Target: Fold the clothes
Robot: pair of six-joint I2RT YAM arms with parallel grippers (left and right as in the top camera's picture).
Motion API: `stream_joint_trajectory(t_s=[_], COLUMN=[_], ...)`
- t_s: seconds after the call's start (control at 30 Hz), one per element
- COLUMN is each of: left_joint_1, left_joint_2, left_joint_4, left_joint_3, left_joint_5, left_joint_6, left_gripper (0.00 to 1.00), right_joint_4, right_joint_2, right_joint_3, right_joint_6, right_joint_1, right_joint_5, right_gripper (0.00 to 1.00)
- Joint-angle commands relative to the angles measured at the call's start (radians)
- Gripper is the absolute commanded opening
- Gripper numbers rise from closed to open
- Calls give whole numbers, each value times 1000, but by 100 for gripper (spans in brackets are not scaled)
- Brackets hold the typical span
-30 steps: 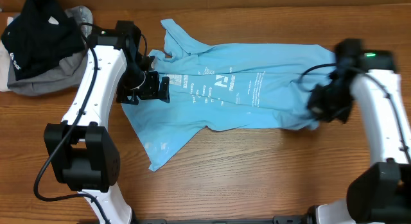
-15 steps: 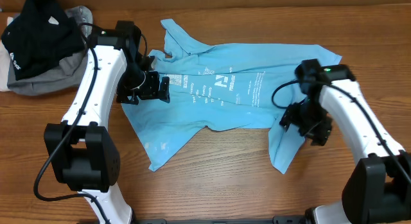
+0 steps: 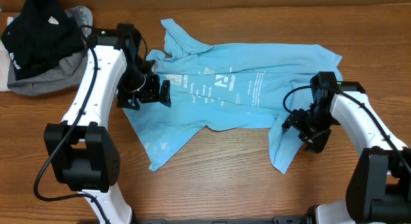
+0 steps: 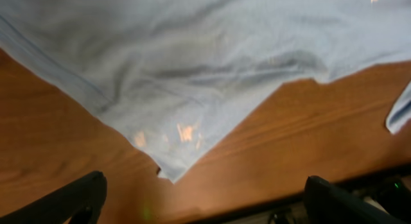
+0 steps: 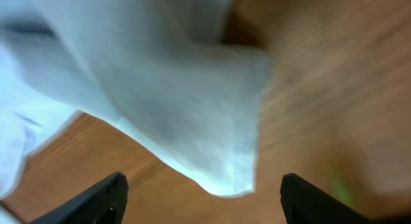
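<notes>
I must next bring my left gripper back and down onto the shirt's near corner by the small white print.
The clothes, a light sky-blue T-shirt [image 3: 225,89] with white lettering, lie spread across the table, with one right corner drawn down toward the front [image 3: 282,150]. My left gripper [image 3: 160,92] hovers open over the shirt's left part. In the left wrist view the shirt [image 4: 192,70] lies ahead of the left gripper [image 4: 205,208], with nothing between the fingers [image 4: 77,198]. My right gripper [image 3: 297,126] stands open beside the drawn-down corner. In the right wrist view the shirt's hem [image 5: 192,121] hangs just ahead of the right gripper [image 5: 202,198], clear of both fingers [image 5: 314,198].
A black garment [image 3: 38,34] with a small white logo lies on a grey garment [image 3: 45,83] at the back left corner. Bare wooden table [image 3: 218,172] shows in front of the shirt. The two arm bases stand at the front left and front right.
My right gripper dragged the shirt's right side down toward the front, opened and let it go, then backed off slightly to the right. The left arm barely moved.
</notes>
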Motion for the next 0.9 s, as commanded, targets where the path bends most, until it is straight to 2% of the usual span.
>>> stream_joint_trajectory(t_s=[0.0,0.13,0.27,0.43,0.6,0.87], left_joint_1=[-11,-53,-74,-71,-71,-61], left_joint_2=[-7,-76,-130,-162,-162,-162], left_joint_4=[-52,-151,-127,-52,88,270], left_joint_3=[-6,-9,-79,-283,-489,-657], left_joint_5=[6,-90,-120,-103,-34,-56], left_joint_6=[-45,-127,-199,-244,-265,-334], left_gripper=[100,100,100,100,100,98], right_joint_4=[35,54,60,58,46,46], right_joint_2=[-37,-85,-89,-89,-90,-130], right_joint_3=[2,2,0,-18,-61,-147], right_joint_6=[19,45,49,48,48,45], right_joint_1=[-2,-18,-58,-65,-63,-63], right_joint_5=[-26,55,58,56,48,14], right_gripper=[81,87,87,87,86,86])
